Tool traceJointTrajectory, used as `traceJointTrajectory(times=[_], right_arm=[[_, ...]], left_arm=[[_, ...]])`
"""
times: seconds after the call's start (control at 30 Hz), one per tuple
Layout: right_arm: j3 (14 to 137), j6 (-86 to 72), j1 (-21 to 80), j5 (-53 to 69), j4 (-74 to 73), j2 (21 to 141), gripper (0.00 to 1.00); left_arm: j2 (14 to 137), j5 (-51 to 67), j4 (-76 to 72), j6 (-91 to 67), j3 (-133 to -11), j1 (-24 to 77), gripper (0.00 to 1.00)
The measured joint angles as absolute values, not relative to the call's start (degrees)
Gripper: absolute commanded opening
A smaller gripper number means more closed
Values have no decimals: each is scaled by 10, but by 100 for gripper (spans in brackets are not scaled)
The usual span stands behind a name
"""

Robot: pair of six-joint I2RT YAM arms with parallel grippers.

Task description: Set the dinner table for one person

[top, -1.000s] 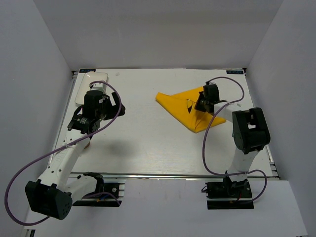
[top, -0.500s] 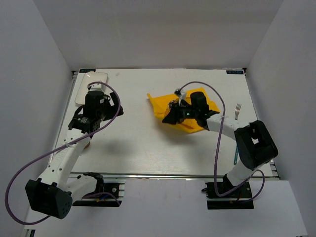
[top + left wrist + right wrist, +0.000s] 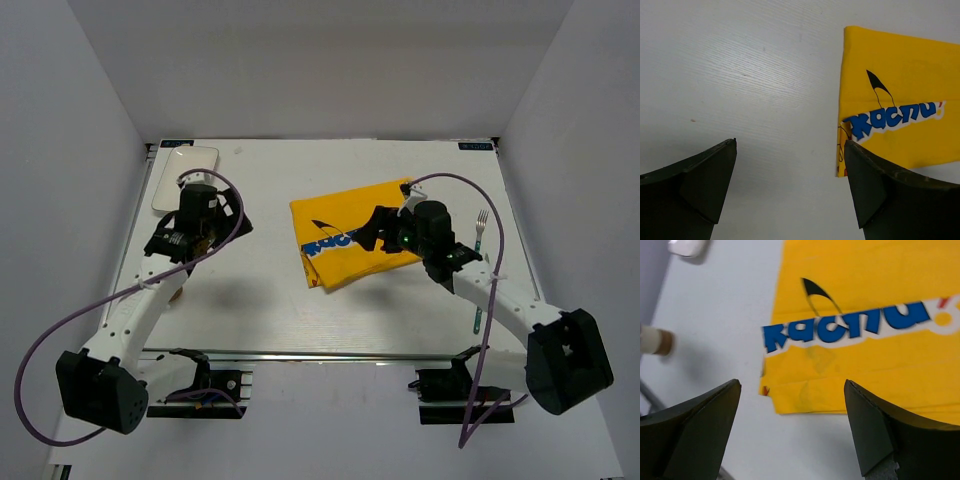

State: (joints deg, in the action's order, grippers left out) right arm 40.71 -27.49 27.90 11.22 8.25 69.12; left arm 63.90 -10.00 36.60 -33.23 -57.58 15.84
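Observation:
My right gripper comes down and back onto the mat's near corner by the blue lettering (image 3: pixel 328 288) (image 3: pixel 779 410) next, as that corner lies below and back of it.
The white dinner table (image 3: pixel 300 310) carries a yellow cloth mat (image 3: pixel 345 235) with blue lettering, lying flat near the middle. My right gripper (image 3: pixel 378 228) hovers over the mat's right part, open and holding nothing. In the right wrist view the mat (image 3: pixel 865 315) lies past the open right gripper (image 3: pixel 791 382), its near edge between the fingers. My left gripper (image 3: pixel 235 222) hangs open to the left of the mat. In the left wrist view the left gripper (image 3: pixel 790 142) is over bare table (image 3: pixel 740 75), with the mat's left edge (image 3: pixel 890 90) to the right.
A small white plate (image 3: pixel 185 165) lies at the back left corner; its corner (image 3: pixel 687 246) shows in the right wrist view. A fork (image 3: pixel 481 220) lies at the right edge. A small white and brown object (image 3: pixel 655 340) stands left of the mat.
The right gripper has opened and let go of the mat. The mat, bunched in a triangle before, now lies spread flat further left. The right arm has swung left and up.

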Motion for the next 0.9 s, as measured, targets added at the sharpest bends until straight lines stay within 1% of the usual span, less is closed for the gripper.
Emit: traceJointTrajectory(times=[0.1, 0.23, 0.4, 0.43, 0.47, 0.53, 0.63, 0.7, 0.83, 0.9], right_arm=[[407, -288, 278, 63, 65, 736, 89], [408, -284, 278, 54, 47, 802, 89], [408, -314, 279, 9, 16, 813, 89], [408, -319, 279, 4, 14, 813, 87], [408, -325, 278, 4, 14, 811, 82], [404, -338, 280, 19, 18, 809, 78], [378, -381, 294, 48, 42, 802, 74], [340, -421, 308, 62, 70, 792, 73], [282, -498, 339, 78, 105, 788, 72], [277, -526, 350, 79, 127, 793, 68]], left_arm=[[662, -62, 348, -353, -575, 160, 98], [708, -10, 329, -371, -566, 160, 98], [731, 34, 316, -376, -549, 160, 98], [737, 41, 311, -378, -549, 161, 98], [744, 48, 307, -378, -549, 162, 98], [757, 56, 301, -381, -549, 164, 98], [776, 58, 294, -387, -550, 167, 98], [792, 58, 292, -390, -558, 167, 98], [859, 57, 293, -396, -625, 167, 98], [894, 56, 286, -399, -659, 167, 98]])
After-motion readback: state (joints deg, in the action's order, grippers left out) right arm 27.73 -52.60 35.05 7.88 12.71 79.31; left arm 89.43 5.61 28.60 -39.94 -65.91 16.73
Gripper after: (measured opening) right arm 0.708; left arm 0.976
